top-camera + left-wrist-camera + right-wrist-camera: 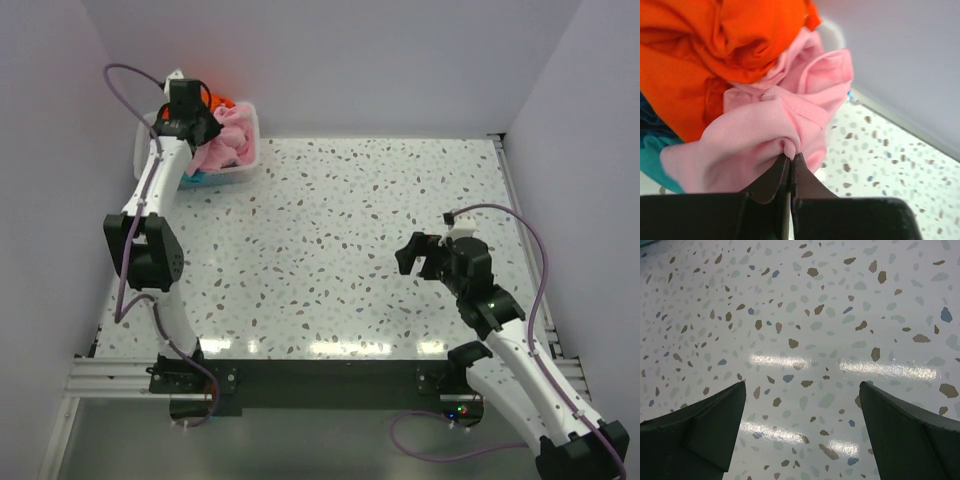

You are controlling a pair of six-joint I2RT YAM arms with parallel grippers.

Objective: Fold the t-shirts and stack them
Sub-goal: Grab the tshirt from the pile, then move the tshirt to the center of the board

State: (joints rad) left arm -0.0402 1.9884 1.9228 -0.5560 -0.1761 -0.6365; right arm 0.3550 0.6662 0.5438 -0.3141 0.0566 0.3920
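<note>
My left gripper should go up, then come down back and to the right in the top view and let go of the fold of the pink shirt, because the tabletop below it there is bare.
Crumpled t-shirts fill a white bin (243, 168) at the table's far left corner. The light pink t-shirt (226, 146) (765, 135) lies on top toward the table. A bright orange t-shirt (705, 45) (217, 103) is bunched behind it. Teal cloth (655, 155) shows underneath at the left. My left gripper (208, 128) (791, 156) is over the bin, shut on a fold of the pink shirt. My right gripper (421, 256) (802, 385) hovers open above bare table at the right, nothing between its fingers.
The speckled tabletop (340, 240) stretches between the bin and the right arm. Lilac walls close in the back and both sides. A metal rail (300, 372) runs along the near edge by the arm bases.
</note>
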